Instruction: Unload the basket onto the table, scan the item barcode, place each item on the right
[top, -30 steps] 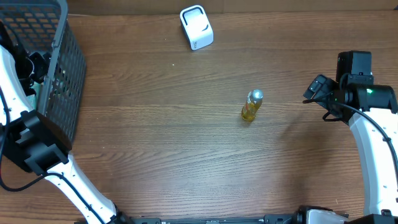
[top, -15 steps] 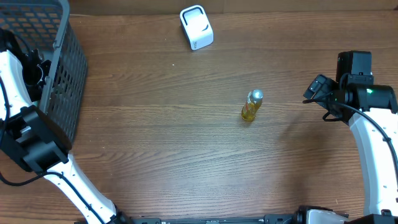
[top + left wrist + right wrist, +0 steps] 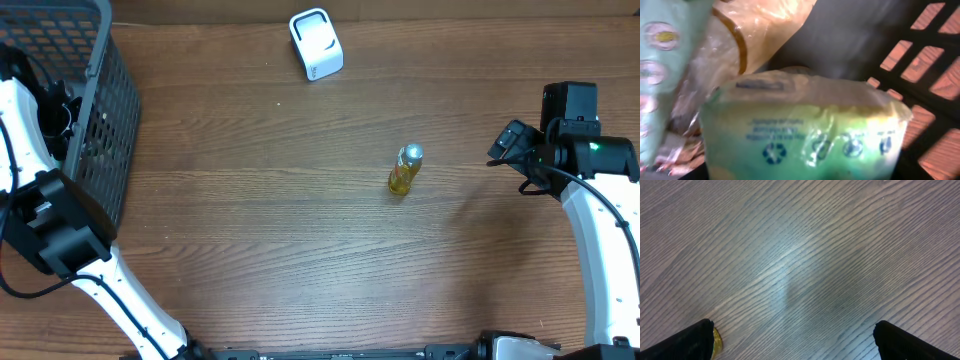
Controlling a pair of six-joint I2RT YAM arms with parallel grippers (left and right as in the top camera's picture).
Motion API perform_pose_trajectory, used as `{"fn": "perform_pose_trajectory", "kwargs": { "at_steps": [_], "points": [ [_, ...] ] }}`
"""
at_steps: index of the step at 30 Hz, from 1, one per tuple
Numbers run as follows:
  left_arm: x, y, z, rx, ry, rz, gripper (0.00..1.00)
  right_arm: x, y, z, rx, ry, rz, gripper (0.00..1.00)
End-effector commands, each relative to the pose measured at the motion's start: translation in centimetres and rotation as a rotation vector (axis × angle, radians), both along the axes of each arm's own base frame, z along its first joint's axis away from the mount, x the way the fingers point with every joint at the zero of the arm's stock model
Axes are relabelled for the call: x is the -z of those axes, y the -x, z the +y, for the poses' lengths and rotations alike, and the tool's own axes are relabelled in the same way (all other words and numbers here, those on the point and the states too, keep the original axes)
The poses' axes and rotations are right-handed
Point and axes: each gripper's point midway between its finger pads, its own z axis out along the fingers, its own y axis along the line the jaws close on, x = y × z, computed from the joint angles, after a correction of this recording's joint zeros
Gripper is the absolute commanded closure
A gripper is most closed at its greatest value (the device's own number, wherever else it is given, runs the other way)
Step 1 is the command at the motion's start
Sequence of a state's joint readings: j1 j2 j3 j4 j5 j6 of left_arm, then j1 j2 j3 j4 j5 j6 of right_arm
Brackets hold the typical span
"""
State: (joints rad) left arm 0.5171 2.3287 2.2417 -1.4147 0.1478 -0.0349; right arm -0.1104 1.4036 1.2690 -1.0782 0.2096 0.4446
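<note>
Clear wood by the bottle is to the right of my left gripper in the overhead view. I should go up over the basket's side, move across, lower and let go of the packet.
A green and yellow plastic packet point(image 3: 805, 130) with blue recycling marks fills the left wrist view, very close to the camera, inside the dark mesh basket point(image 3: 105, 120). My left gripper point(image 3: 57, 108) reaches into that basket at the table's left edge. Its fingers are hidden, so I cannot tell whether they hold the packet. The white scanner point(image 3: 316, 44) stands at the back centre. My right gripper point(image 3: 800, 347) hangs open over bare wood at the right point(image 3: 515, 145), with nothing between its fingers.
A small yellow bottle point(image 3: 405, 170) with a silver cap stands mid-table, and its edge point(image 3: 716, 341) shows by my right gripper's left finger. More bagged goods point(image 3: 725, 45) lie in the basket behind the packet.
My left arm has shifted slightly at the basket. The right arm, bottle and scanner have not moved.
</note>
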Motion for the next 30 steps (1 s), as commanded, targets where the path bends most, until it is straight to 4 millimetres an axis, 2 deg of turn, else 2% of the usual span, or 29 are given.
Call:
{"fn": "perform_pose_trajectory", "kwargs": {
  "at_steps": [1, 5, 11, 15, 16, 18, 21, 24, 28, 30],
  "points": [
    [-5.1, -1.4, 1.5, -0.073, -0.097, -0.096, 0.58, -0.4, -0.3, -0.2, 0.011, 0.004, -0.013, 0.0],
    [-11.0, -1.2, 2.2, -0.167, -0.172, -0.19, 0.59, -0.4, -0.3, -0.2, 0.011, 0.004, -0.013, 0.0],
    [-20.0, -0.2, 1.3, -0.251, -0.226, -0.393, 0.59, -0.4, -0.3, -0.2, 0.011, 0.004, -0.013, 0.0],
    [-24.7, 1.3, -0.5, -0.258, -0.213, -0.51, 0.6, -0.4, -0.3, -0.2, 0.011, 0.004, -0.013, 0.0],
    [-26.7, 1.9, -1.6, -0.244, -0.192, -0.568, 0.61, -0.4, -0.3, -0.2, 0.011, 0.004, -0.013, 0.0],
    [-28.7, 2.7, -3.3, -0.218, -0.153, -0.625, 0.61, -0.4, -0.3, -0.2, 0.011, 0.004, -0.013, 0.0],
    [-31.2, 4.2, -6.2, -0.168, -0.096, -0.69, 0.62, -0.4, -0.3, -0.2, 0.011, 0.004, -0.013, 0.0],
    [-32.5, 5.4, -8.9, -0.12, -0.077, -0.71, 0.61, -0.4, -0.3, -0.2, 0.011, 0.004, -0.013, 0.0],
    [-32.6, 6.4, -13.4, -0.005, -0.059, -0.68, 0.61, -0.4, -0.3, -0.2, 0.011, 0.004, -0.013, 0.0],
    [-32.2, 6.1, -15.4, 0.065, -0.064, -0.667, 0.61, -0.4, -0.3, -0.2, 0.011, 0.004, -0.013, 0.0]
  ]
}}
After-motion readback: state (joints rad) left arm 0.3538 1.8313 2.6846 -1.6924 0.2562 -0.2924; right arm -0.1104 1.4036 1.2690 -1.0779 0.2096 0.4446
